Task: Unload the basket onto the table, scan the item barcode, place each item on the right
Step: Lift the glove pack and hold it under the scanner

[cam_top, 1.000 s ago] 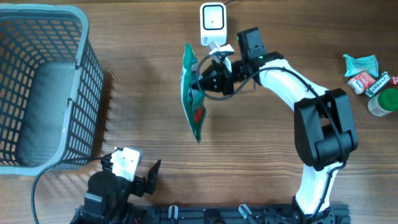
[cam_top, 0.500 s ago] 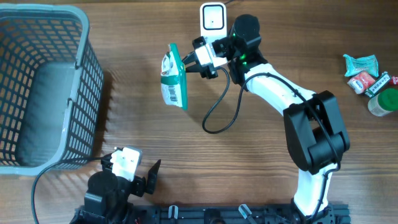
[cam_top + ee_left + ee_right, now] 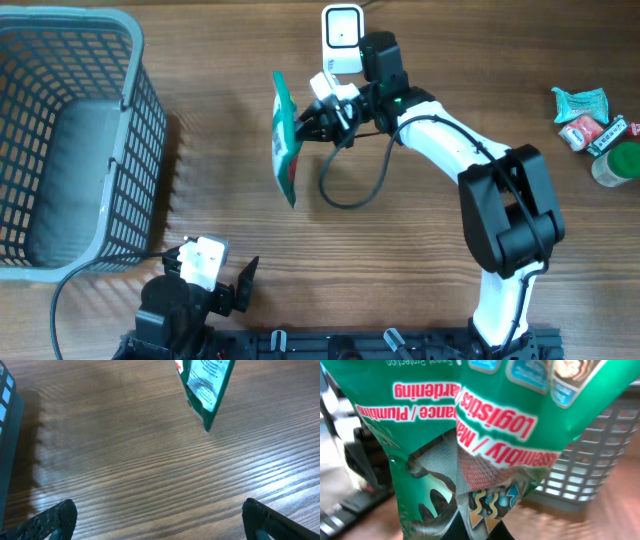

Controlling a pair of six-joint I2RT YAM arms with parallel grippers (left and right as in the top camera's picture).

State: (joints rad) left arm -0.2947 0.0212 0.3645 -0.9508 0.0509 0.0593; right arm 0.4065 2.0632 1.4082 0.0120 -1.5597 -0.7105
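The clear tabletop beyond the grocery items is below the robot's right gripper and to its right in the overhead view, so the gripper needs to pass the scanner (image 3: 342, 30), cross there, lower and release.
The item is a green plastic packet (image 3: 285, 140) with red and white print, held up in the air left of the white barcode scanner (image 3: 342, 30) at the table's back edge. My right gripper (image 3: 318, 122) is shut on the packet's edge, and from overhead the packet is seen almost edge-on. In the right wrist view the packet (image 3: 470, 420) fills the frame, with the gripper (image 3: 480, 530) pinching its lower fold. My left gripper (image 3: 212, 265) stays at the front left, open and empty (image 3: 160, 522). The packet's lower corner (image 3: 205, 385) shows in the left wrist view.
A grey mesh basket (image 3: 70, 150) stands at the left, its wall also seen behind the packet (image 3: 600, 475). Several small grocery items (image 3: 595, 120) lie at the far right edge. A black cable (image 3: 350, 190) loops under the right arm.
The right wrist carried the packet a little left, turned its white label face upward, then rolled it back to near edge-on. The left arm has not moved.
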